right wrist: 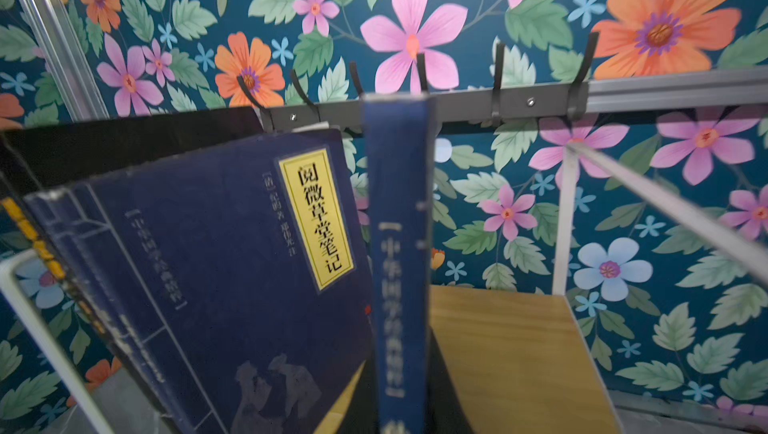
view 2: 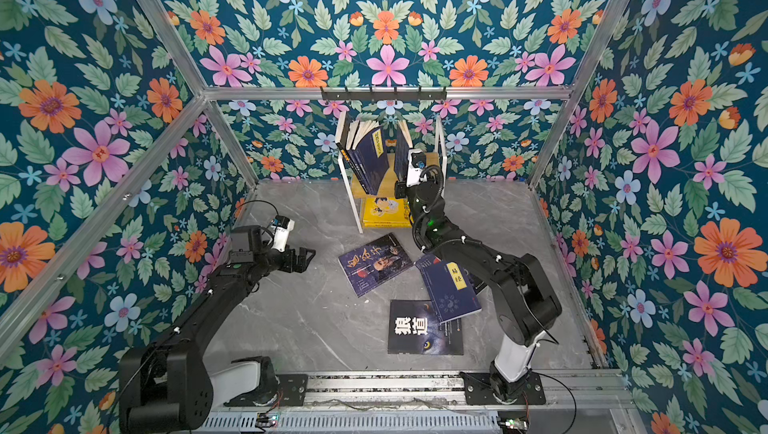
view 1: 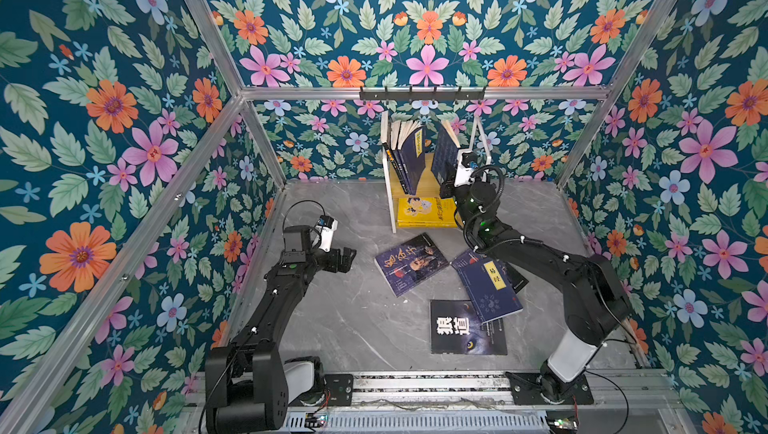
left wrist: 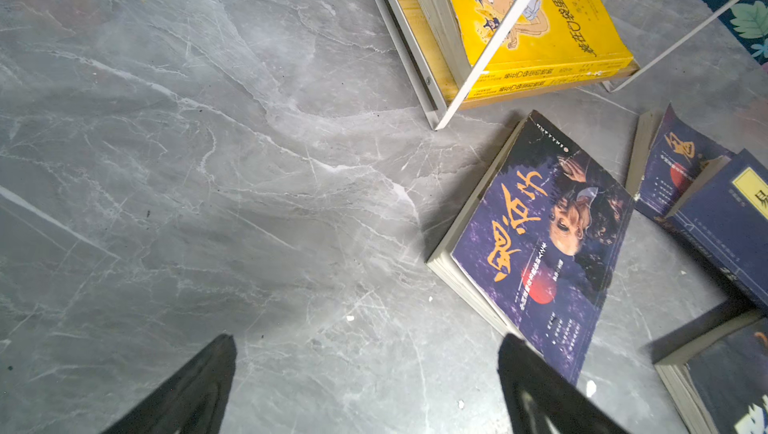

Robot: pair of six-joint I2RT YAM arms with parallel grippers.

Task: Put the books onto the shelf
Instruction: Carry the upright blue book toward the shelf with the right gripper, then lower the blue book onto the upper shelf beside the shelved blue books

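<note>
A gap still parts the navy book from the leaning books. My right gripper should next move sideways over the upper board toward the leaning books and release the navy book against them.
The shelf (view 1: 390,199) (view 2: 350,197) stands at the back centre. Several books (view 1: 405,153) (right wrist: 216,265) lean at the left of its upper board. Yellow cartoon-boy books (view 1: 426,211) (left wrist: 536,16) lie on the lower board. My right gripper (view 1: 448,182) (right wrist: 401,403) is shut on a navy book (view 1: 442,153) (right wrist: 401,245), held upright over the upper board. On the table lie a portrait-cover book (view 1: 411,263) (left wrist: 540,245), a navy book with a yellow label (view 1: 490,288) and a black wolf-eye book (view 1: 467,328). My left gripper (view 1: 347,259) (left wrist: 368,342) hovers open and empty, left of the portrait book.
A black hook rail (view 1: 422,93) (right wrist: 498,103) hangs on the aluminium frame just above and behind the shelf. Floral walls close in the grey marble table (view 1: 332,319) on three sides. A metal rail (view 1: 428,386) carrying both arm bases runs along the front edge.
</note>
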